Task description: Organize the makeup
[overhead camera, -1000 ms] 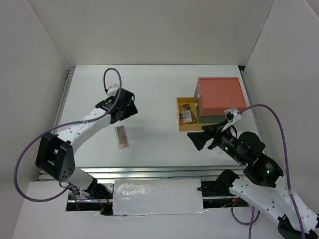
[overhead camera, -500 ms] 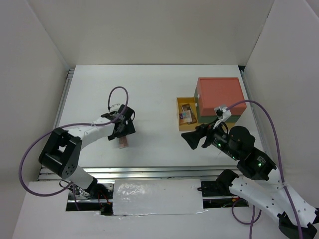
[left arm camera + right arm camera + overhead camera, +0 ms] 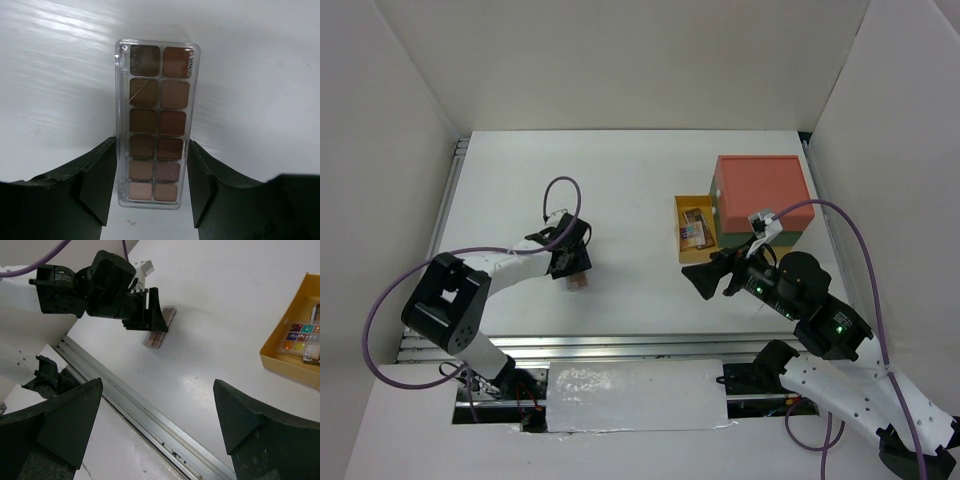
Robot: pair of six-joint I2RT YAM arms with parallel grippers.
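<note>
I should lift my left gripper outward, rightward in the top view, over the yellow drawer (image 3: 696, 229), open with palettes inside.
A long clear eyeshadow palette (image 3: 155, 125) with brown and pink pans is held just above the white table. My left gripper (image 3: 152, 150) straddles its near end, and its black fingers (image 3: 102, 175) press against both long edges. From above, the left gripper (image 3: 572, 265) hides most of the palette (image 3: 577, 283). The right wrist view shows that palette (image 3: 159, 330) under the left gripper (image 3: 145, 315). My right gripper (image 3: 698, 280) hangs open above the table's front right with nothing between its fingers (image 3: 157, 382). A small multicoloured palette (image 3: 692, 236) and another long palette (image 3: 698, 215) lie in the yellow drawer (image 3: 682, 250).
The drawer box with a red top (image 3: 760, 190) stands at the back right, and its yellow drawer (image 3: 280, 357) is pulled out to the left. A metal rail (image 3: 620, 345) runs along the table's front edge. White walls enclose the table on three sides.
My left arm came down from the back left over the palette, and its jaws narrowed against the palette's sides. My right gripper shifted slightly left.
</note>
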